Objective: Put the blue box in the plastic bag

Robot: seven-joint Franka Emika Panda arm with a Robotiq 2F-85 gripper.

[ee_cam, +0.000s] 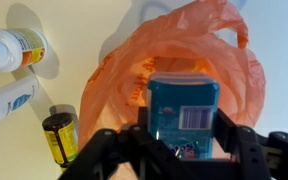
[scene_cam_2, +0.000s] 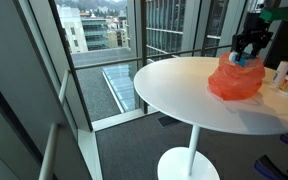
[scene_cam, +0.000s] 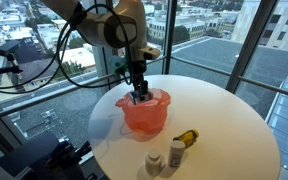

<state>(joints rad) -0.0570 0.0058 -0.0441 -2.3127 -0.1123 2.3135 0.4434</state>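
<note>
The blue box [ee_cam: 182, 112] will go down next in my gripper through the opening of the open orange plastic bag [scene_cam: 144, 112], and then my gripper will let go of the box inside.
The blue box [ee_cam: 182, 112] has a barcode on its face and sits between the fingers of my gripper [ee_cam: 182, 135], which is shut on it. Directly below it lies the open orange plastic bag [ee_cam: 144, 60]. In both exterior views the gripper [scene_cam: 140, 93] [scene_cam_2: 246, 55] hangs at the mouth of the bag [scene_cam: 144, 112] [scene_cam_2: 234, 80] on the round white table [scene_cam: 224, 120]. The box shows as a blue spot at the bag's top [scene_cam_2: 237, 60].
Next to the bag two white bottles [ee_cam: 12, 48] [ee_cam: 6, 100] stand and a small yellow and black container [ee_cam: 59, 135] lies on its side; they also show near the table's front edge [scene_cam: 164, 155] [scene_cam: 188, 137]. Windows and a railing surround the table.
</note>
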